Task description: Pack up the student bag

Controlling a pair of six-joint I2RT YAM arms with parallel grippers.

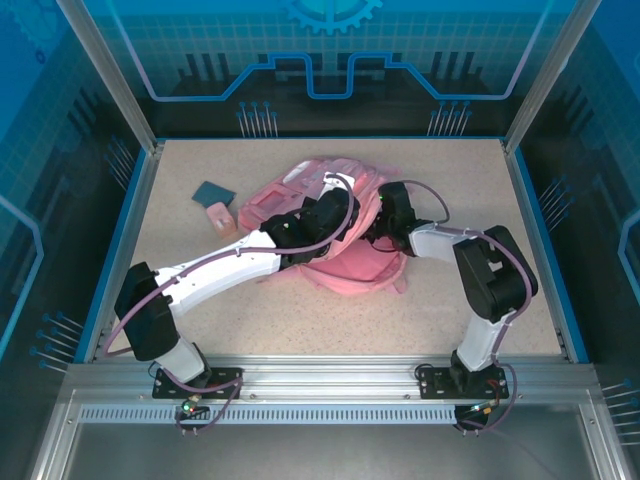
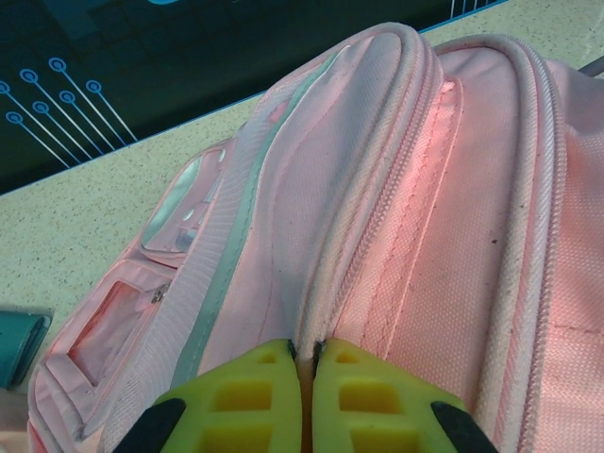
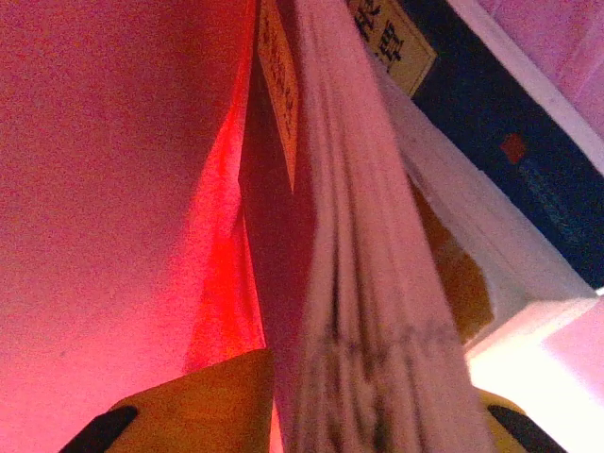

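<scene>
My left gripper holds the white piped zip edge and should lower back toward the bag's opening to release it next, since that opening gapes below and back.
The student bag, a pink fabric backpack, lies in the middle of the table. In the left wrist view the student bag shows its zip seams and pale patches. My left gripper is shut on a white piped zip edge on top of the bag, the edge pinched between the yellow fingertips of my left gripper. My right gripper reaches into the bag from the right. Inside, a book stands page edge up between the fingers of my right gripper. Whether they still press on it is unclear.
A dark blue book leans further inside the bag behind the first one. On the table left of the bag lie a dark blue flat book and a small pink object. A teal edge shows beside the bag.
</scene>
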